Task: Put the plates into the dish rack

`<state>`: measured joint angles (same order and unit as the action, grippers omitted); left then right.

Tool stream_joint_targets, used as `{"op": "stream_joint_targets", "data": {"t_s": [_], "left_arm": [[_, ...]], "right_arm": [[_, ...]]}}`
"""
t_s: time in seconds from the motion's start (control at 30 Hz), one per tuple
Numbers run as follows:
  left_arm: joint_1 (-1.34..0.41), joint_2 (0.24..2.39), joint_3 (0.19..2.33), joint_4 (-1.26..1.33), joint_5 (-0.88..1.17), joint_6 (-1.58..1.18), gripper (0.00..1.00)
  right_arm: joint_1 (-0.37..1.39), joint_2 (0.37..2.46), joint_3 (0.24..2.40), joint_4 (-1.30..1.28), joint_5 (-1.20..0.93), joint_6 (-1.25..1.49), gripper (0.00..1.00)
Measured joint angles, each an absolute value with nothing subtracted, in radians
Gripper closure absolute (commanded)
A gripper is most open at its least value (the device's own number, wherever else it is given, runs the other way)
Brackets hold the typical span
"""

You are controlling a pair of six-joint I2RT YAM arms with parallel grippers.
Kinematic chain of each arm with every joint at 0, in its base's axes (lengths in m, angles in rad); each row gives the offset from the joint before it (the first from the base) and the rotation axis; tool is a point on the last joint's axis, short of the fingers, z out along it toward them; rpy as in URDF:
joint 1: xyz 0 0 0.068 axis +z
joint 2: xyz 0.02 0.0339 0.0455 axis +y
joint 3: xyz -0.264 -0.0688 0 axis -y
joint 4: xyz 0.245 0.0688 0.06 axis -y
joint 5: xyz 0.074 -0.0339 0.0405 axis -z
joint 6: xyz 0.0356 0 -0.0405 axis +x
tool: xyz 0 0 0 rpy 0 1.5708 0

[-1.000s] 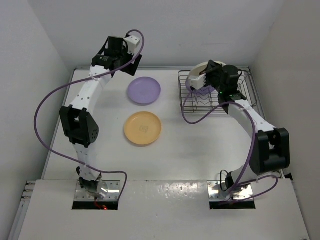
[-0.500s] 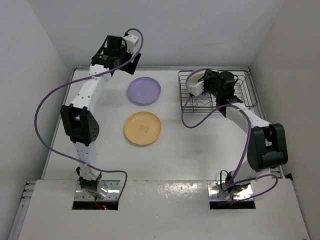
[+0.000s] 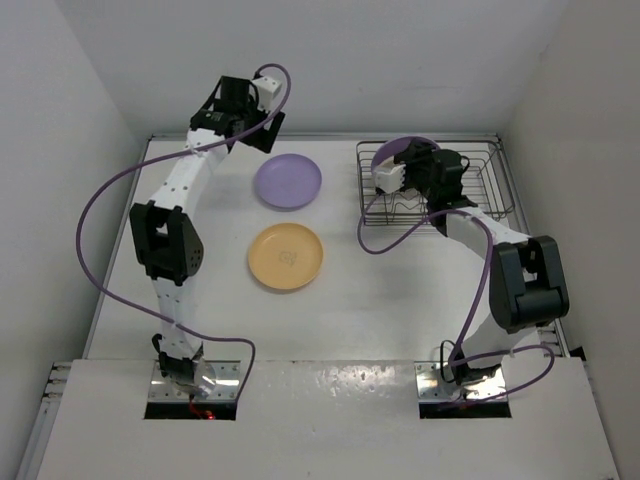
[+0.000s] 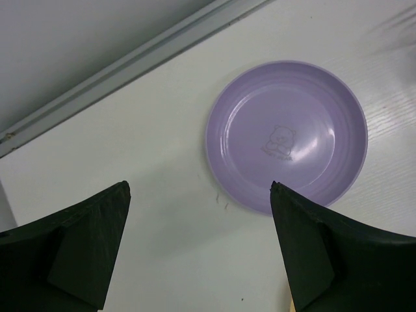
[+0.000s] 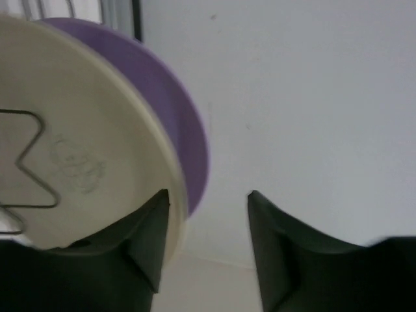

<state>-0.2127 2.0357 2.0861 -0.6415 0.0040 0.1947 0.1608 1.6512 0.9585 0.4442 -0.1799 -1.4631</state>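
I will lower the open fingers of my left gripper astride the closest rim of the flat lavender plate. The rim is below my left gripper, and this plate is still outside the rack [image 3: 488,185].
The dish rack [image 3: 488,185] stands at the back right of the table. A cream plate [image 5: 71,149] stands on edge in it behind a wire divider [image 5: 29,162], with a lavender plate [image 5: 185,123] upright just behind it; the lavender rim [image 3: 418,142] shows from above. My right gripper [image 5: 208,194] [image 3: 408,158] is open at the cream plate's rim, its left finger [image 5: 146,240] in front of that rim. A second lavender plate [image 3: 288,181] [image 4: 286,136] and an orange-yellow plate [image 3: 286,256] lie flat on the table. My left gripper [image 4: 198,187] [image 3: 245,112] hovers open and empty near the flat lavender plate.
White walls close the table in at the back and on both sides. A metal strip [image 4: 130,65] runs along the table's back edge, close to the left gripper. The right half of the rack holds only bare wires.
My right gripper carried the cream plate down into the rack and has opened, letting it go. The left arm shifted slightly to the right.
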Motion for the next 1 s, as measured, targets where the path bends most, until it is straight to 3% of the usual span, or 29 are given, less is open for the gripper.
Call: {"op": "stream_joint_targets", "data": {"t_s": [0.07, 0.2, 0.5, 0.6, 0.7, 0.73, 0.83, 1.0], "left_arm": [[-0.213, 2.074, 2.089, -0.643, 0.014, 0.194, 0.06], [-0.213, 2.189, 2.128, -0.638, 0.041, 0.174, 0.06], [-0.203, 2.437, 2.185, -0.619, -0.005, 0.099, 0.11], [-0.193, 2.477, 2.185, -0.620, -0.043, 0.083, 0.21], [-0.184, 2.484, 2.181, -0.615, -0.065, 0.073, 0.43], [-0.181, 2.484, 2.178, -0.607, -0.068, 0.073, 0.65], [-0.180, 2.476, 2.154, -0.576, -0.059, 0.074, 1.00], [-0.179, 2.409, 2.142, -0.570, -0.004, 0.101, 1.00]], "right_arm": [[0.162, 1.651, 0.958, 0.485, -0.168, -1.443, 0.30], [0.162, 1.651, 0.958, 0.571, -0.141, -1.394, 0.19], [0.189, 1.581, 0.924, 0.655, -0.074, -1.342, 0.18], [0.213, 1.530, 0.892, 0.664, -0.052, -1.342, 0.18], [0.235, 1.493, 0.867, 0.667, -0.031, -1.339, 0.18], [0.241, 1.485, 0.862, 0.669, -0.027, -1.338, 0.18], [0.259, 1.469, 0.849, 0.673, -0.004, -1.327, 0.18], [0.271, 1.442, 0.839, 0.673, 0.031, -1.301, 0.20]]}}
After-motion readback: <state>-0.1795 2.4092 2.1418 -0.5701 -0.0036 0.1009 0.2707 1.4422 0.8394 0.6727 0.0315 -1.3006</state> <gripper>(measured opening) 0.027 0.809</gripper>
